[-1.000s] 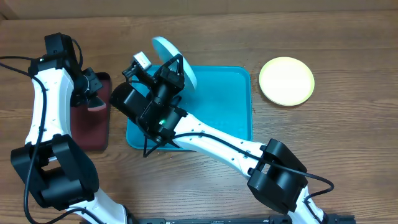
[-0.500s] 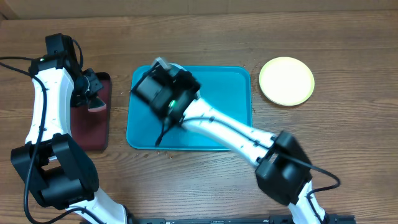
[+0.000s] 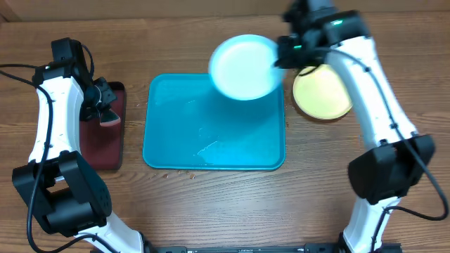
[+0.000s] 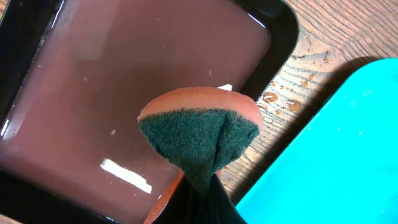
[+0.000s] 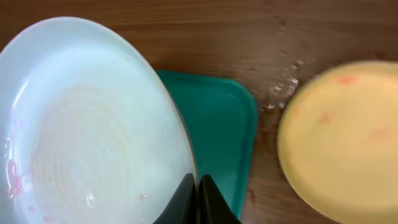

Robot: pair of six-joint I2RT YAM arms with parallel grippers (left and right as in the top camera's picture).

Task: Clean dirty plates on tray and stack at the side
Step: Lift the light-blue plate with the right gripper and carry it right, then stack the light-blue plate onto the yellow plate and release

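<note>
The yellow-green plate point(image 3: 325, 95) lies below, to the right in the overhead view, so I next need to move my right gripper across and down and release the aqua plate point(image 3: 243, 67) on it.
My right gripper point(image 3: 281, 57) is shut on the rim of a pale aqua plate point(image 3: 243, 67) and holds it in the air above the teal tray's point(image 3: 176, 133) far right corner. In the right wrist view the jaws point(image 5: 198, 194) pinch the plate's rim point(image 5: 93, 149), which has small red smears. A yellow-green plate point(image 3: 325, 95) lies on the table right of the tray and also shows in the right wrist view point(image 5: 342, 143). My left gripper point(image 3: 105, 105) is shut on a green and orange sponge point(image 4: 198, 134) above the dark red tray point(image 4: 112, 87).
The dark red black-rimmed tray point(image 3: 98, 144) holds liquid at the left. Water drops and crumbs lie on the wood near the teal tray's corners point(image 5: 283, 87). The teal tray's floor is wet point(image 3: 207, 147).
My right arm has swung from the tray's left side up and to the right, carrying the aqua plate toward the yellow-green plate. The left arm has not moved.
</note>
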